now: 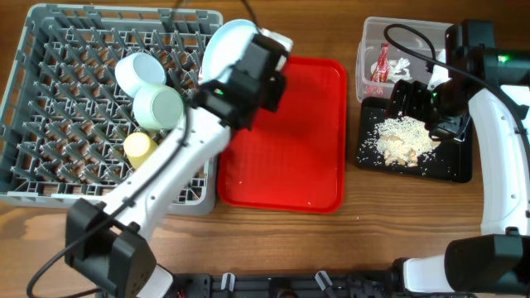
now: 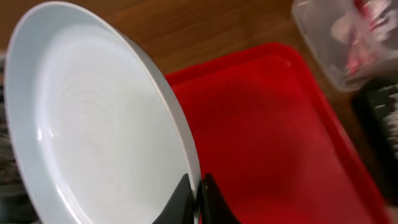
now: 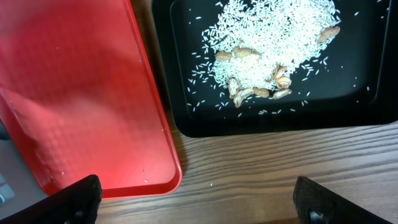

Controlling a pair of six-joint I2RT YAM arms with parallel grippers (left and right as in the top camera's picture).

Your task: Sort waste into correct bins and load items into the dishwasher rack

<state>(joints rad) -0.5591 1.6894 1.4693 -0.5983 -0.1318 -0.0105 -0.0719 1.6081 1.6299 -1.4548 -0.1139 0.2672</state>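
Note:
The free pegs of the rack beside the pale green bowl lie left of my left gripper in the overhead view, so next my left gripper will move there, tilting, but the plate, pinched only by its rim, will slip out of the fingers and land on the red tray.
My left gripper (image 1: 248, 51) is shut on the rim of the round pale blue plate (image 1: 224, 45) and holds it on edge over the right wall of the grey dishwasher rack (image 1: 33, 99). The left wrist view shows the fingers (image 2: 198, 194) pinching the plate (image 2: 93, 124). In the rack are a pale blue cup (image 1: 138, 71), a pale green bowl (image 1: 157, 108) and a yellow cup (image 1: 139, 146). My right gripper (image 1: 411, 101) is open and empty (image 3: 199, 205) above the black tray (image 3: 168, 74) with beige food scraps (image 3: 267, 43). The clear tub (image 1: 364, 58) holds the red wrapper (image 1: 382, 62) and white napkin (image 1: 402, 64).
The red serving tray (image 1: 290, 132) lies between the rack and the black tray (image 1: 451, 165), and shows in both wrist views (image 2: 280, 137) (image 3: 74, 93). A few grains lie on the wooden table (image 3: 280, 168) by its front corner. I see no fork or chopstick.

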